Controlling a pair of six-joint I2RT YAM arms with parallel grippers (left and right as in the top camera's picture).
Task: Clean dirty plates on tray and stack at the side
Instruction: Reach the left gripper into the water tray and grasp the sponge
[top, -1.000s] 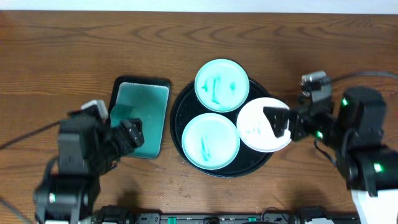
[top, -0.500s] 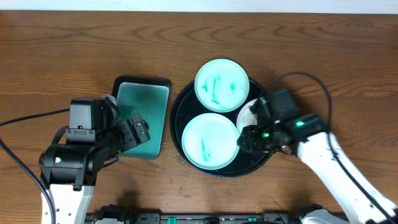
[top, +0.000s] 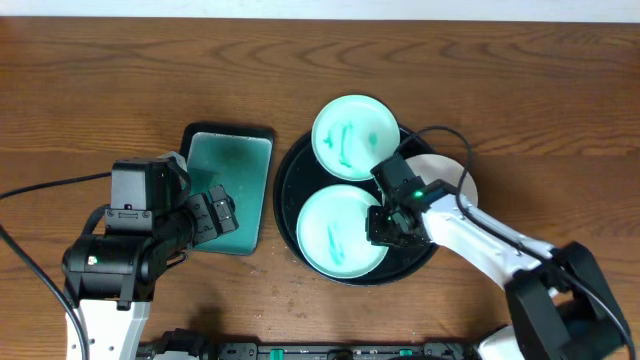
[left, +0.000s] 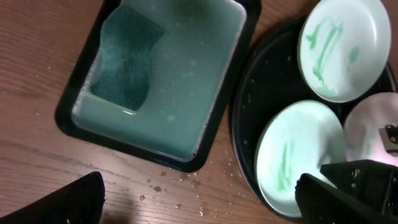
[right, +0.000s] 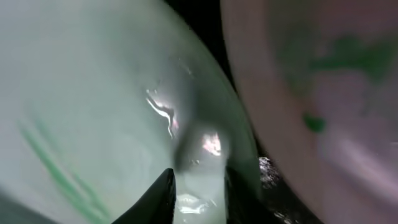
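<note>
The near plate at the right gripper shows green smears, so the left gripper will next move outward and down into the rectangular tray, onto the teal sponge (left: 127, 65).
The round black tray (top: 288, 190) holds three plates. A mint-green plate (top: 356, 137) with green smears sits at the far side, and a second mint-green plate (top: 335, 230) at the near side. A white plate (top: 445, 175) lies at the right, partly under my right arm. My right gripper (top: 385, 222) is down at the near plate's right rim. In the right wrist view its jaws (right: 199, 199) stand narrow, with that plate's (right: 81, 93) rim between them. My left gripper (left: 199, 199) hovers wide open and empty over the small water tray, left of the round tray.
A small rectangular black tray (top: 192, 150) of teal water stands left of the round tray, with a teal sponge (left: 124, 68) in its left end. Crumbs and droplets dot the wood (left: 180, 186) near the front. My left arm's cable trails off to the left edge.
My right arm swung in from the right edge over the white plate to the near mint-green plate, and its jaws narrowed onto the rim. The left gripper opened a little wider.
</note>
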